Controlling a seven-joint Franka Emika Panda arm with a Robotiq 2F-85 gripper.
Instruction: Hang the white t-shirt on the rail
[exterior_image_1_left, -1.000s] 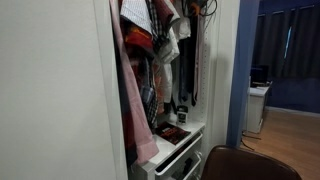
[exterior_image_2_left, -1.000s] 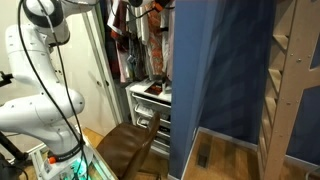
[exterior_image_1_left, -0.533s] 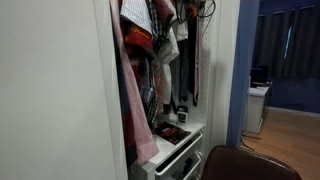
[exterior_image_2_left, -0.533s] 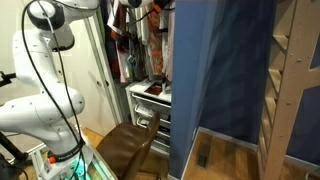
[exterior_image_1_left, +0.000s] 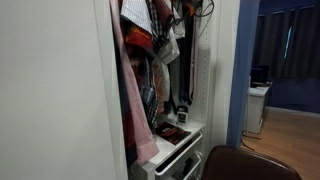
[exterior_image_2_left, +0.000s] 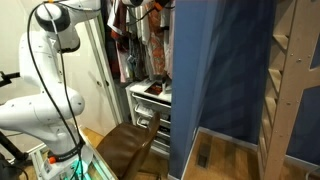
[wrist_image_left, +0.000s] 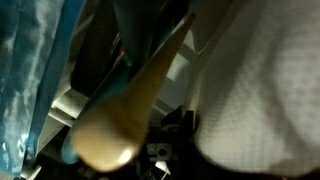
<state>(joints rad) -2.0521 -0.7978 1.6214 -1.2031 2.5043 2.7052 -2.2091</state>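
The gripper moves the shirt's hanger in toward the hanging garments at the top (exterior_image_1_left: 158, 10) of the wardrobe next and releases it, because other clothes already hang in that row.
The white t-shirt (exterior_image_1_left: 168, 44) hangs high inside the open wardrobe, among other garments. In the wrist view its white knit fabric (wrist_image_left: 262, 88) fills the right side, and its light wooden hanger (wrist_image_left: 135, 95) runs diagonally, very close and blurred. My gripper (exterior_image_1_left: 192, 9) is a dark shape at the top of the wardrobe, right by the shirt's top. It appears shut on the hanger, but its jaws are dark and indistinct. The rail is not visible. My white arm (exterior_image_2_left: 50, 60) reaches up toward the wardrobe.
A pinkish garment (exterior_image_1_left: 128, 95) and red-patterned fabrics (exterior_image_1_left: 142, 45) hang beside the shirt. White drawers (exterior_image_1_left: 178, 148) with small items sit below. A brown chair (exterior_image_2_left: 130, 148) stands in front. A blue panel (exterior_image_2_left: 215, 70) stands next to the wardrobe.
The white t-shirt has shifted slightly left and down toward the other garments. My arm's elbow has swung closer to the wardrobe.
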